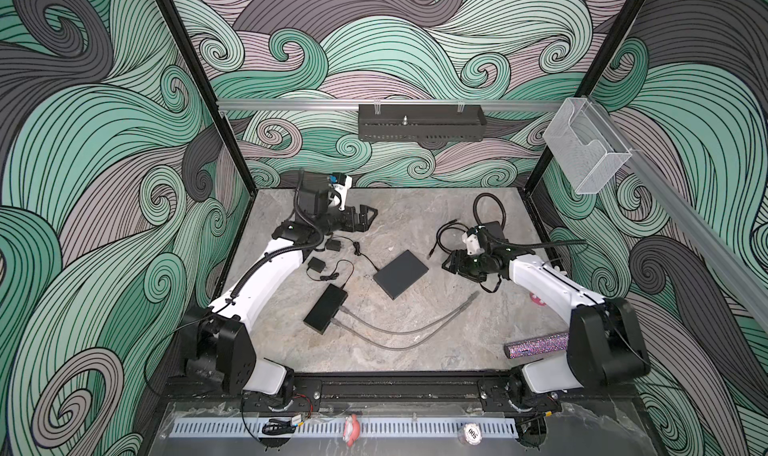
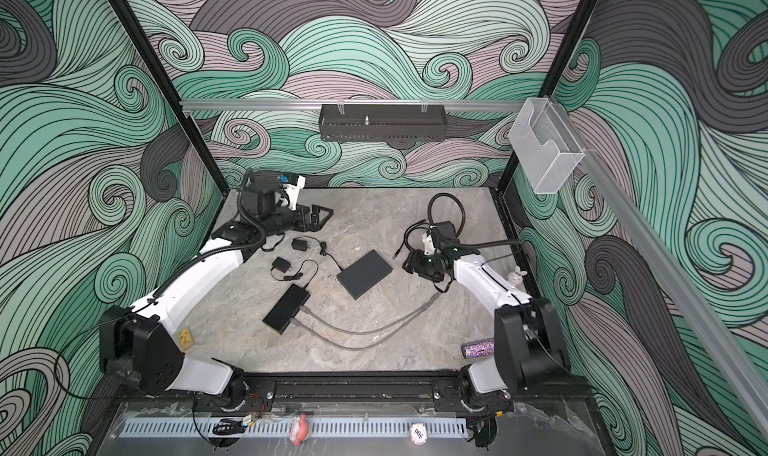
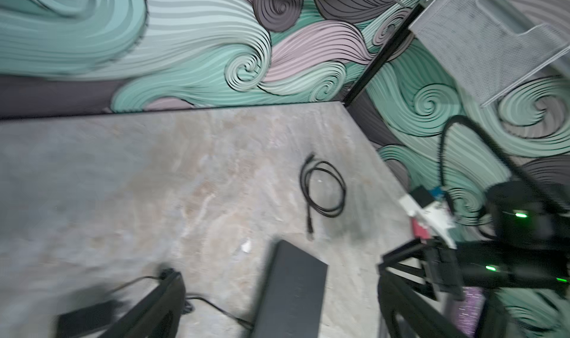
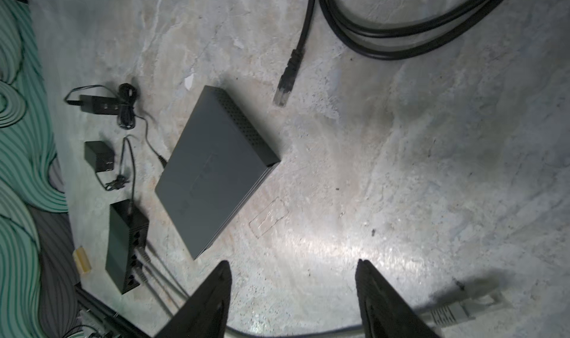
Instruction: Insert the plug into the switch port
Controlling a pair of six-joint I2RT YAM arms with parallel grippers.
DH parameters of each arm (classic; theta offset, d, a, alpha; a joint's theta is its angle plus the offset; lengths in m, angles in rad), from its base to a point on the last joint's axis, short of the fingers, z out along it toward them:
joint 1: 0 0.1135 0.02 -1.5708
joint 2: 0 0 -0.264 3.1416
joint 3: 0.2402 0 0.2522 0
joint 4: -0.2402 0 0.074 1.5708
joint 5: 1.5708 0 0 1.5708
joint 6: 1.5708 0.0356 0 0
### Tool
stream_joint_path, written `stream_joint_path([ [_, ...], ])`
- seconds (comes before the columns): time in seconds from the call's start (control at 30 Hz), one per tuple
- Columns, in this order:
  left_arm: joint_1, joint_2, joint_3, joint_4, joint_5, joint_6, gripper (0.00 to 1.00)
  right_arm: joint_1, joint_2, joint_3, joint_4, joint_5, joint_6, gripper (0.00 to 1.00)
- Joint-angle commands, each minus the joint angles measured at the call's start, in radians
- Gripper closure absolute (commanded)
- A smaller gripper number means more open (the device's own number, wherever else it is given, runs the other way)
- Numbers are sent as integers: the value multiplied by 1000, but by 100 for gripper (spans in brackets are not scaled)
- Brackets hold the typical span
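Note:
Next, my right gripper moves outward and down onto the plug's boot behind the plug's tip (image 1: 432, 251) (image 4: 290, 69). The black cable's free plug lies clear of the grey box.
A small black switch (image 1: 325, 314) (image 4: 123, 247) lies left of centre with grey cables running out of its port side. One grey cable ends in a loose plug (image 1: 473, 296) (image 4: 453, 313) on the table, just beside my right gripper (image 1: 451, 262) (image 4: 291, 265). That gripper is open and holds nothing. A flat dark grey box (image 1: 401, 274) (image 3: 293, 296) sits mid-table. A coiled black cable (image 1: 451, 235) (image 3: 324, 188) lies at the back right, its plug (image 4: 285, 86) free. My left gripper (image 1: 365, 217) (image 3: 279, 267) hovers open and empty at the back left.
Two black power adapters (image 1: 334, 245) (image 1: 316, 263) with thin cords lie near the left arm. A glittery tube (image 1: 536, 348) rests by the right arm's base. A black basket (image 1: 419, 123) and a silver wire-mesh holder (image 1: 586, 150) hang on the wall rails.

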Motion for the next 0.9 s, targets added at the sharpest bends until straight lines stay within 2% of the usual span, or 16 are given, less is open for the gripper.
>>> stream_joint_path([
  [0.0,4,40,9,168,180,-213,1,16,120,122,-12,102,10,39],
  [0.1,7,49,100,4,185,-177,1,33,250,250,-41,146,16,43],
  [0.17,11,47,132,-69,148,-153,1,51,329,341,-76,179,32,44],
  [0.33,28,17,130,-82,103,-151,1,107,503,573,-239,350,118,50],
  [0.47,40,3,135,-86,104,-148,1,137,564,650,-304,480,174,55],
  [0.8,105,20,133,-63,158,-213,1,142,677,724,-314,436,193,60],
  [0.87,114,17,132,-61,156,-211,1,142,693,734,-319,431,194,68],
])
